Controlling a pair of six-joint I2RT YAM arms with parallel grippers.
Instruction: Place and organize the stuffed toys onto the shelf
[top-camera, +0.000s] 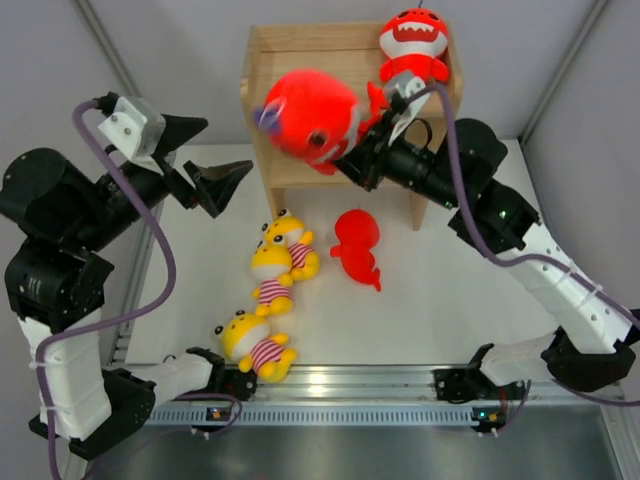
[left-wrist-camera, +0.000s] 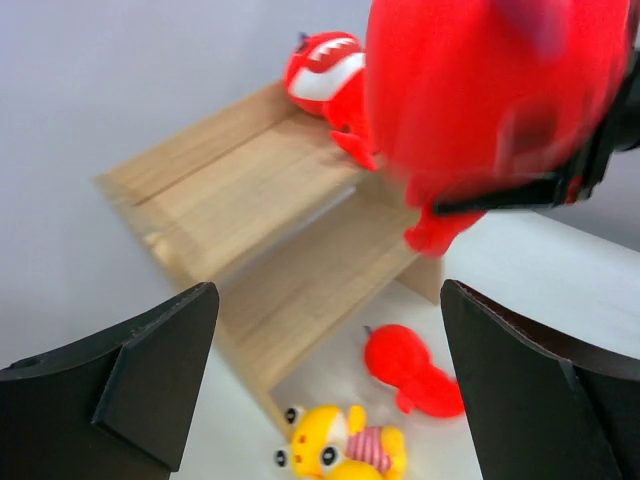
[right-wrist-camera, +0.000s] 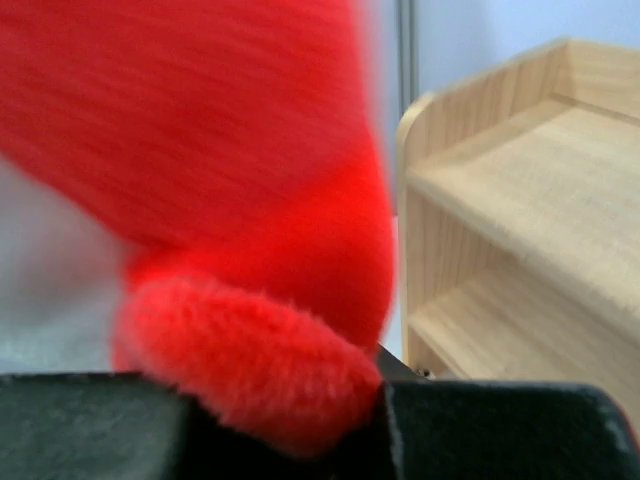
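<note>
My right gripper goes outward over the shelf's top level next, turning the red shark's head toward the back, since the space beside the seated shark is empty.
My right gripper (top-camera: 352, 160) is shut on a red shark (top-camera: 305, 115), which hangs in the air in front of the shelf (top-camera: 275, 50). In the right wrist view a red plush part (right-wrist-camera: 250, 370) is pinched between the jaws of the right gripper (right-wrist-camera: 290, 425). A second shark (top-camera: 412, 45) sits upright on the shelf's top right corner. A third shark (top-camera: 357, 245) lies on the table. Three yellow striped toys (top-camera: 288, 240) (top-camera: 272, 280) (top-camera: 255, 345) lie in a row left of it. My left gripper (top-camera: 228, 144) is open and empty, left of the shelf.
The wooden shelf (left-wrist-camera: 230, 190) stands at the back of the white table, its tiers facing the arms. Below the left gripper (left-wrist-camera: 328, 300), the wrist view shows the fallen shark (left-wrist-camera: 405, 365) and a yellow toy (left-wrist-camera: 335, 450). Metal frame posts rise at both back corners.
</note>
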